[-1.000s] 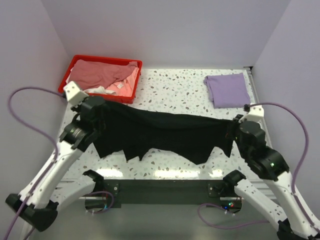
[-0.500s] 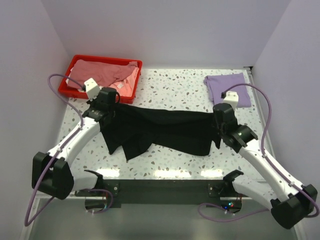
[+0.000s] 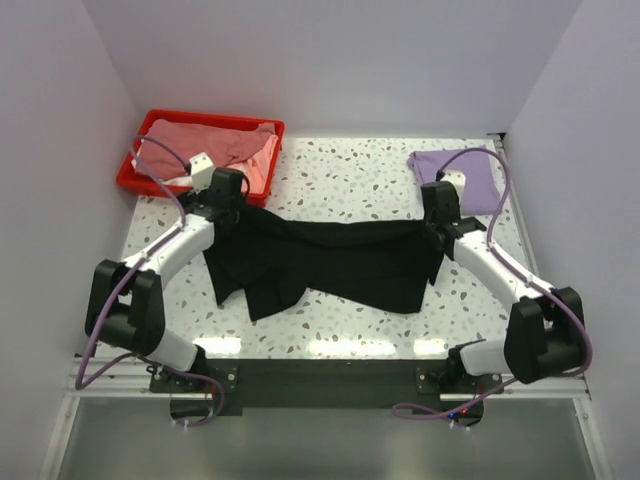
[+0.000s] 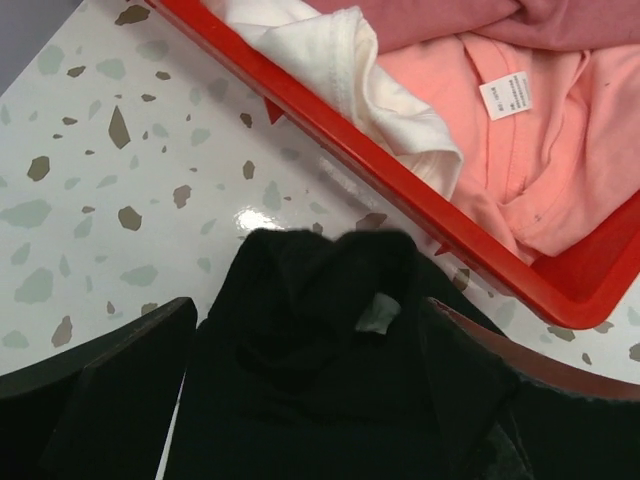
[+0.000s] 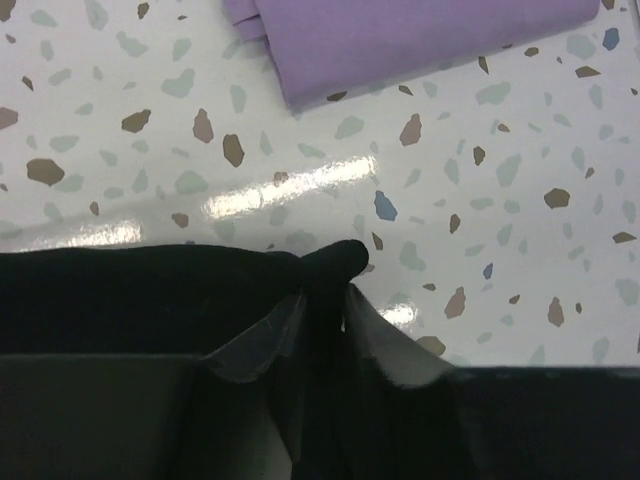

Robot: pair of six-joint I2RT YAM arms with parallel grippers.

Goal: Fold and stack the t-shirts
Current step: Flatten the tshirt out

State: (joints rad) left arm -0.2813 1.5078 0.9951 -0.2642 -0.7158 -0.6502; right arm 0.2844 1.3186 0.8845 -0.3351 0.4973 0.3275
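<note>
The robot will carry its left gripper back toward the base, over the black t-shirt [image 3: 330, 260] and down onto its bunched near corner [image 3: 254, 314], because the cloth there lies rumpled.
The black t-shirt [image 3: 330, 260] lies spread across the middle of the table, bunched at its left side. My left gripper [image 3: 228, 205] hovers open over its far left corner; in the left wrist view the fingers stand wide apart around my left gripper's [image 4: 310, 310] gap, with the black cloth [image 4: 290, 400] and its small label lying loose below. My right gripper [image 3: 435, 232] is at the shirt's far right corner. In the right wrist view my right gripper [image 5: 325, 295] pinches a raised fold of the black t-shirt [image 5: 120, 290]. A folded light purple t-shirt [image 3: 458, 178] lies at the far right.
A red bin [image 3: 130, 172] at the far left holds dusty pink and white t-shirts [image 3: 205, 145]; its rim [image 4: 400, 180] runs just beyond the left fingers. The purple t-shirt [image 5: 400, 30] lies a short way beyond the right gripper. Walls close in both sides.
Both arms carried the black t-shirt away from the near edge and laid it on the table. The left gripper opened and let go of its corner. The right still pinches its corner.
</note>
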